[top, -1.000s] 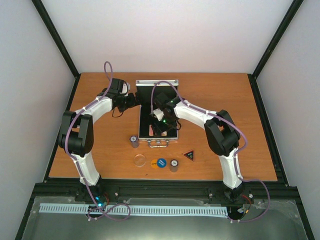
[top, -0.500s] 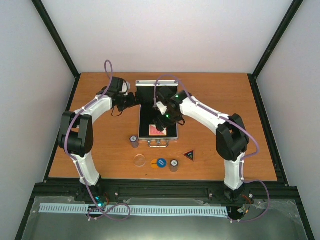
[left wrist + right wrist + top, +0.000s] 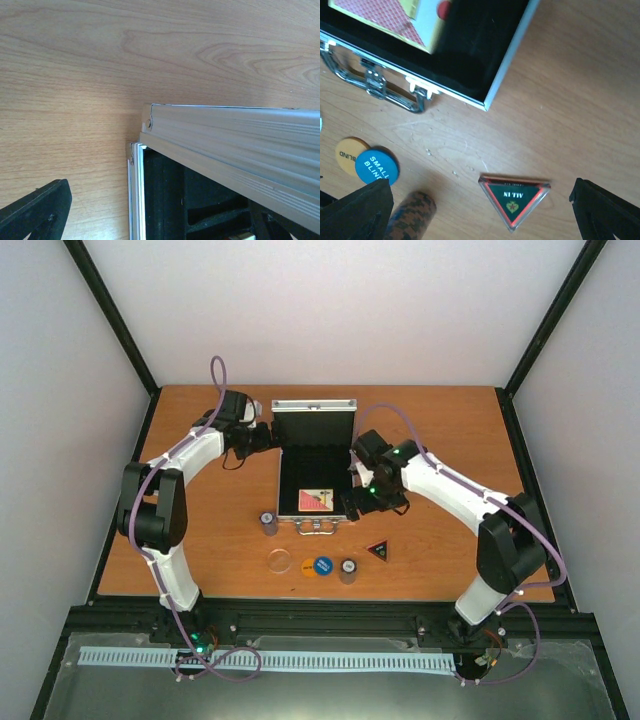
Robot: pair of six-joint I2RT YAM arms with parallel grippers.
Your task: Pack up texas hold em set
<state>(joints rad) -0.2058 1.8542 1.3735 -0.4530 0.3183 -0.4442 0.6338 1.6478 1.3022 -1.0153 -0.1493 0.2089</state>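
The chip stack beside the blue disc (image 3: 348,570) is still outside the open case (image 3: 282,472), so I should next move my right gripper back and down to close around that stack.
The silver case (image 3: 282,472) lies open mid-table with its lid (image 3: 315,426) upright, and the red card deck (image 3: 317,500) rests on its black lining. My right gripper (image 3: 356,505) hovers open and empty past the case's near right corner (image 3: 487,104), above the black triangle (image 3: 515,196). The deck (image 3: 385,20) and the handle (image 3: 375,82) also show in the right wrist view. My left gripper (image 3: 255,438) stands open at the lid's back left corner (image 3: 147,120); both of its fingers (image 3: 35,212) show, the right one dark against the case.
In front of the case lie a chip stack (image 3: 268,523), a clear disc (image 3: 280,561), an orange disc (image 3: 309,566), a blue disc (image 3: 323,565), a second chip stack (image 3: 347,570) and the triangle (image 3: 379,550). Black frame posts border the table.
My right gripper has pulled out of the case toward the right front and opened wider. The red deck now lies uncovered in the case. The left arm has not moved.
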